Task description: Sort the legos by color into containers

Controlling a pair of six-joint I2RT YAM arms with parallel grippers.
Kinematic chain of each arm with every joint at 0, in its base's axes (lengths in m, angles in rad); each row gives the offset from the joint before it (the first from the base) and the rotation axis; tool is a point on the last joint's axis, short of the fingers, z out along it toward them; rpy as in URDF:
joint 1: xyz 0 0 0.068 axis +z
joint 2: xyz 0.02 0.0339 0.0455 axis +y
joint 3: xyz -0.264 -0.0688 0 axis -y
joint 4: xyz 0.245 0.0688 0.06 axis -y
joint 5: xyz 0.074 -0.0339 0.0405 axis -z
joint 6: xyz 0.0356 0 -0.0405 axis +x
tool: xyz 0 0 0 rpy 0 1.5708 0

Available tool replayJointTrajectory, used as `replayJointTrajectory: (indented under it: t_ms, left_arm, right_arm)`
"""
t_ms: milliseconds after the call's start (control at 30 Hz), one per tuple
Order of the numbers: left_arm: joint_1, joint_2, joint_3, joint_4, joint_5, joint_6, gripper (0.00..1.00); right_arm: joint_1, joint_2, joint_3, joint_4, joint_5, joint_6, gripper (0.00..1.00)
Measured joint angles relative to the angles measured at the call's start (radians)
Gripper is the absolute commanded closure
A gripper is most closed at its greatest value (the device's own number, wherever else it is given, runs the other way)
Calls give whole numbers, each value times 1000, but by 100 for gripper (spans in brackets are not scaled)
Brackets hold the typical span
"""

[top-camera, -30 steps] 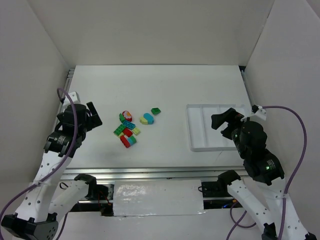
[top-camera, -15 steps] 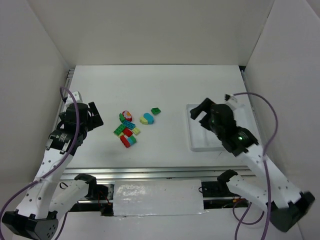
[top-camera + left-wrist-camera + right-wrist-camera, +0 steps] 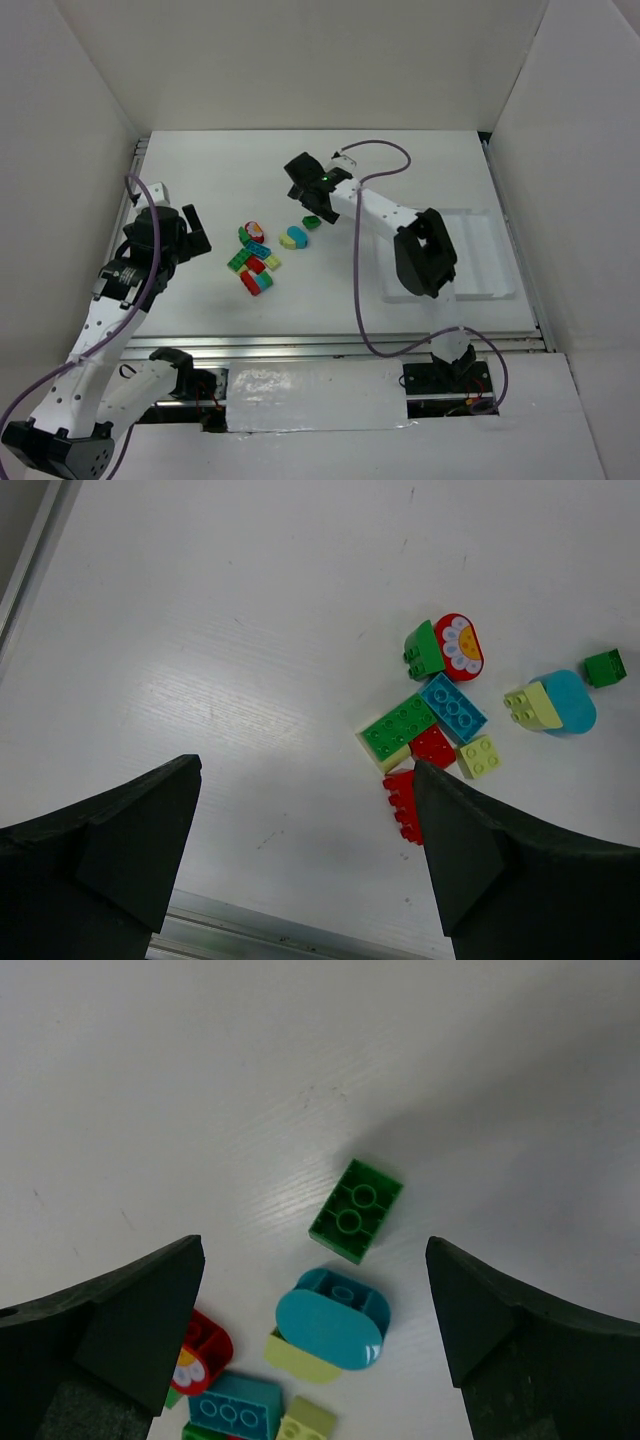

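The robot's right gripper needs to go down onto the green brick (image 3: 312, 222) (image 3: 356, 1210), with a finger along each long side, since bare tabletop on both those sides leaves the fingers room.
The legos lie in a loose pile (image 3: 255, 256) left of the table's middle. A green brick (image 3: 312, 222) and a teal oval piece (image 3: 297, 236) sit a little to the pile's right. My right gripper (image 3: 308, 198) is open and empty, hovering over those two. In the right wrist view the green brick (image 3: 356, 1210) and the teal oval piece (image 3: 332, 1320) lie between its fingers. My left gripper (image 3: 198, 232) is open and empty, left of the pile. In the left wrist view a red brick (image 3: 403, 805) sits by the right finger. The white tray (image 3: 490, 292) stands at the right.
White walls close in the table on the left, back and right. A metal rail (image 3: 300, 345) runs along the near edge. The right arm (image 3: 425, 255) reaches across the tray's left part and hides it. Its purple cable (image 3: 358, 290) loops over the table.
My right arm has swung from above the tray leftward and away, and now hovers over the green brick and teal oval piece. The left arm has barely moved.
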Motion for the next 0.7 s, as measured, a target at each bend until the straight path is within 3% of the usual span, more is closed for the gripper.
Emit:
replayJointTrajectory:
  t_ms: [133, 600, 700]
  left_arm:
    - [-8, 13, 0, 0, 9, 2, 1]
    - [-16, 10, 0, 1, 37, 7, 0]
    - [-16, 0, 0, 1, 39, 7, 1]
  right_arm:
    - [11, 182, 181, -84, 21, 38, 3]
    - [18, 227, 122, -123, 29, 66, 15]
    - [18, 227, 121, -124, 29, 66, 26]
